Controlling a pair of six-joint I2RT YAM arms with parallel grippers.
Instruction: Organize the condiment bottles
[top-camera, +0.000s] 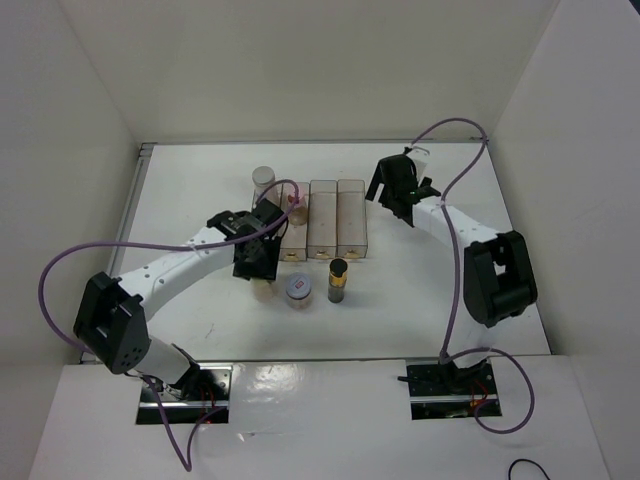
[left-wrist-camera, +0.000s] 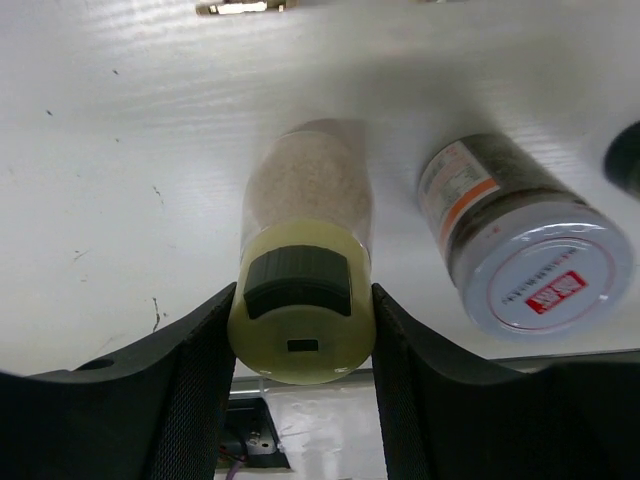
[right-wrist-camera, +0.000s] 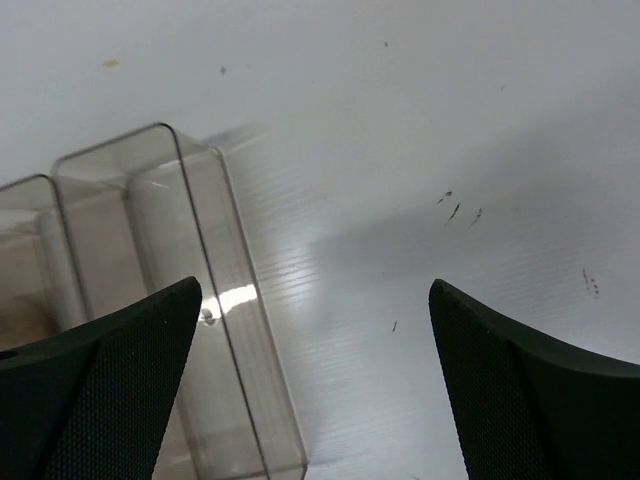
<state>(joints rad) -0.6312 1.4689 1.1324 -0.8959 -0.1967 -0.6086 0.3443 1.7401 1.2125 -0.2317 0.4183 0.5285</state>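
My left gripper should next move up, outward and then down to the near end of the pink-capped bottle's section and let go there, because that part of the section is empty.
My left gripper is shut on the yellow-capped bottle, one finger on each side of its cap; from above the bottle shows just below that gripper. The squat white-lidded jar stands right beside it, and the slim dark black-capped bottle stands further right. The tall white bottle with the grey cap stands behind the left arm. The pink-capped bottle is partly hidden by the arm's cable. My right gripper hangs open and empty, right of the rack.
The clear plastic rack lies mid-table, its long compartments running front to back. White walls close in the table on the left, back and right. A purple cable loops from each arm.
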